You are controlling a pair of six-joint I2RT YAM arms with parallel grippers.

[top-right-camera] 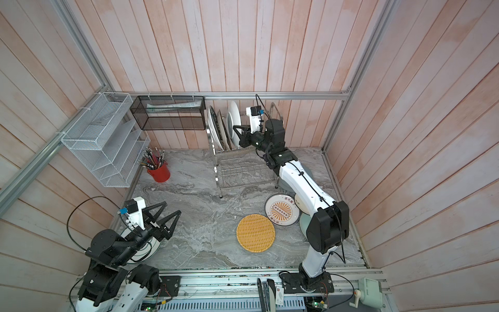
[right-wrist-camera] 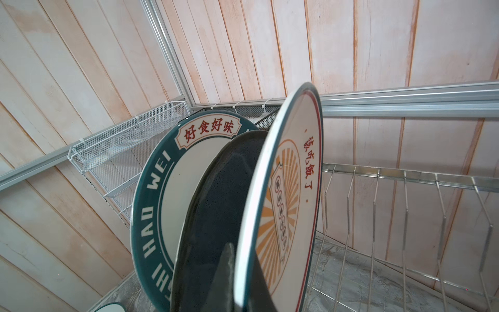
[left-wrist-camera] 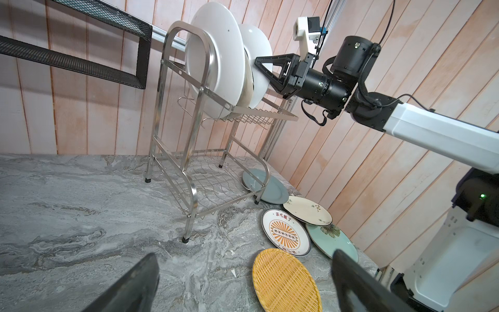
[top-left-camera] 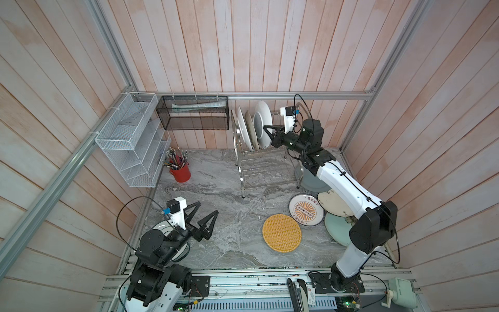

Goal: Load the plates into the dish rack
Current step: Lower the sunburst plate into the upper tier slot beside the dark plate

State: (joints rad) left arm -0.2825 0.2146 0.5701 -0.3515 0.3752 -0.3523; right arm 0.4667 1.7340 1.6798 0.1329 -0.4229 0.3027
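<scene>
I will move my right gripper down next toward the spot (top-left-camera: 262, 147) beside the dark plate on the upper level, lower the sunburst plate upright and let go of the sunburst plate's rim.
The steel dish rack (top-left-camera: 266, 173) stands at the back of the marble table. Three plates stand on edge in its upper tier: a lettered-rim plate (right-wrist-camera: 159, 189), a dark plate (right-wrist-camera: 221, 205) and a sunburst plate (right-wrist-camera: 286, 202). My right gripper (top-left-camera: 270, 131) is shut on the sunburst plate's rim. Flat on the table lie a yellow woven plate (top-left-camera: 281, 232), a second sunburst plate (top-left-camera: 306, 209), a cream floral plate (top-left-camera: 333, 202), a pale teal plate (left-wrist-camera: 332, 241) and a grey-blue plate (left-wrist-camera: 266, 186). My left gripper (top-left-camera: 205, 216) hovers open and empty at front left.
A red cup of cutlery (top-left-camera: 180, 170) stands at back left. On the wall hang a white mesh organiser (top-left-camera: 129, 140) and a black mesh basket (top-left-camera: 194, 113). Another white plate (top-right-camera: 151, 243) lies under my left arm. Wooden walls enclose the table on three sides.
</scene>
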